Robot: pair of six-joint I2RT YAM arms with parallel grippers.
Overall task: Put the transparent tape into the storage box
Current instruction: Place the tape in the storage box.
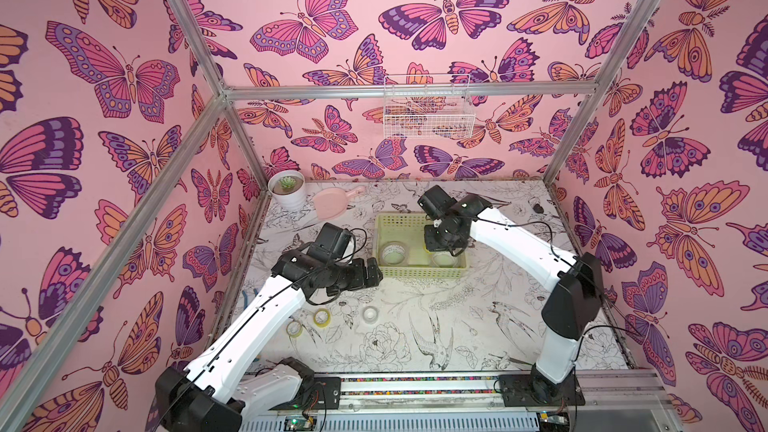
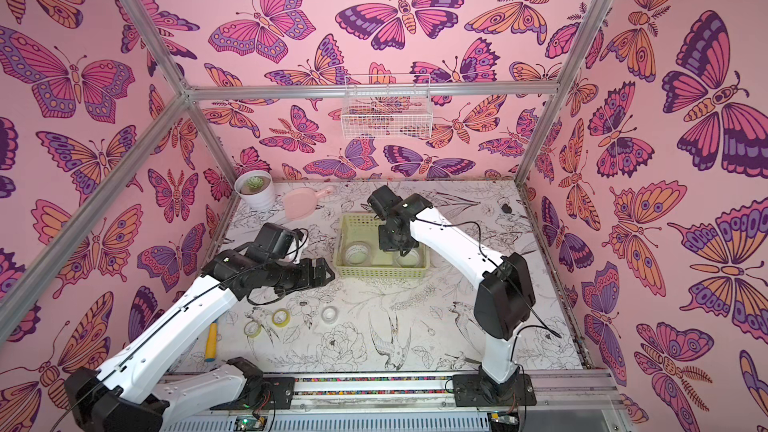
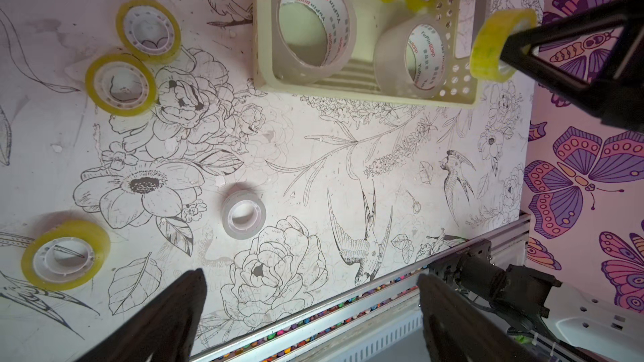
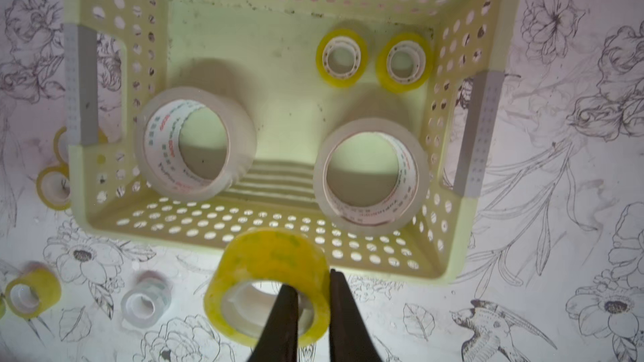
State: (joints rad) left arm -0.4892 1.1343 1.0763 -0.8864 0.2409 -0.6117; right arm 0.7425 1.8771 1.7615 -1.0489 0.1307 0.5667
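The bare bottom of the storage box beside the small yellow rolls lies outward and below, so next my right gripper needs to move outward and down and release the yellow-tinted roll there.
The pale yellow-green storage box (image 1: 419, 272) (image 4: 278, 238) stands mid-table and holds two big clear tape rolls (image 4: 195, 141) and two small yellow ones (image 4: 341, 57). Just above the box's near wall, my right gripper (image 4: 312, 280) (image 1: 438, 245) is shut on a small yellow-tinted transparent tape roll (image 4: 268, 259) (image 3: 495, 47), one finger through its hole and one outside. My left gripper (image 3: 310, 276) (image 1: 370, 274) hovers left of the box, open, with nothing between its fingers. Four yellow rolls (image 3: 122, 85) and a small clear roll (image 3: 244, 214) (image 1: 369, 314) lie on the table in front.
A white pot with a succulent (image 1: 286, 191) and a pink scoop (image 1: 332, 201) sit at the back left. A white wire basket (image 1: 428, 112) hangs on the back wall. A yellow-and-blue handled tool (image 2: 212, 340) lies under the left arm. A metal rail (image 1: 415, 384) runs along the front edge.
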